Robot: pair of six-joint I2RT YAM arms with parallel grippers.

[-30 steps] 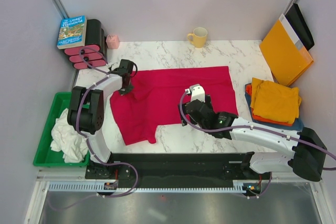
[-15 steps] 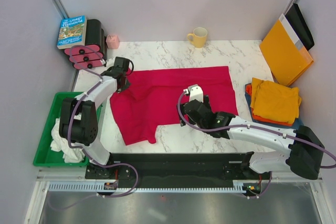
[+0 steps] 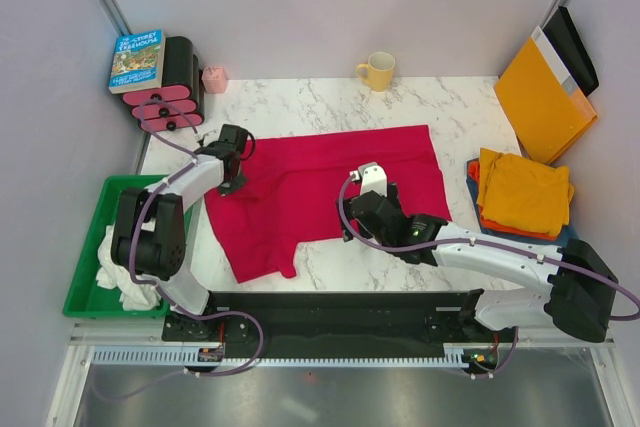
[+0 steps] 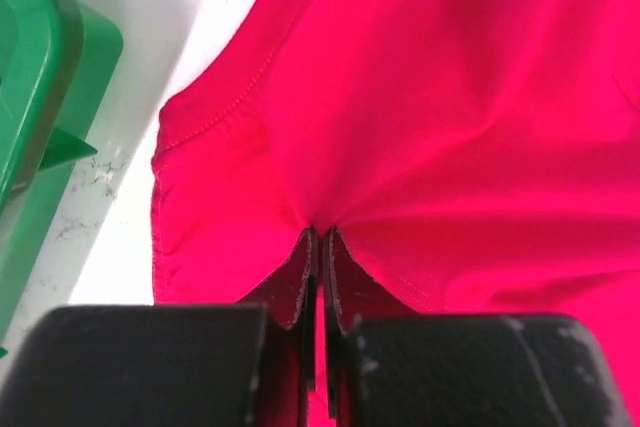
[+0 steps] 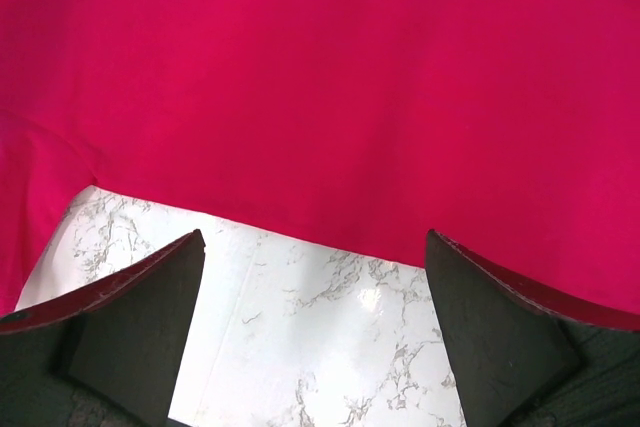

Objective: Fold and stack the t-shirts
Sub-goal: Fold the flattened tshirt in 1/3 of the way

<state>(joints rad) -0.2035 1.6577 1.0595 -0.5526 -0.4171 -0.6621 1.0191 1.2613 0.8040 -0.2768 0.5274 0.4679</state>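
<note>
My right gripper moves outward across the shirt onto its far edge near the yellow mug next, because bare marble shows between the open fingers here.
A crimson red t-shirt lies spread on the marble table, also filling most of the left wrist view and the right wrist view. My left gripper is shut on a pinch of its cloth near the left sleeve. My right gripper is open and empty, high over the shirt's near hem, with bare marble between its fingers. A stack of folded shirts, mustard-yellow on top of orange-red and blue, sits at the right. White shirts lie crumpled in the green bin.
A green bin stands at the left table edge, its corner in the left wrist view. A yellow mug, a small pink object, a book on a small black drawer unit with pink-red drawers and an orange-yellow envelope line the back.
My left gripper has pulled the shirt's left part toward the left and slightly nearer, and the shirt's left edge has shifted with it. The right arm has barely moved.
</note>
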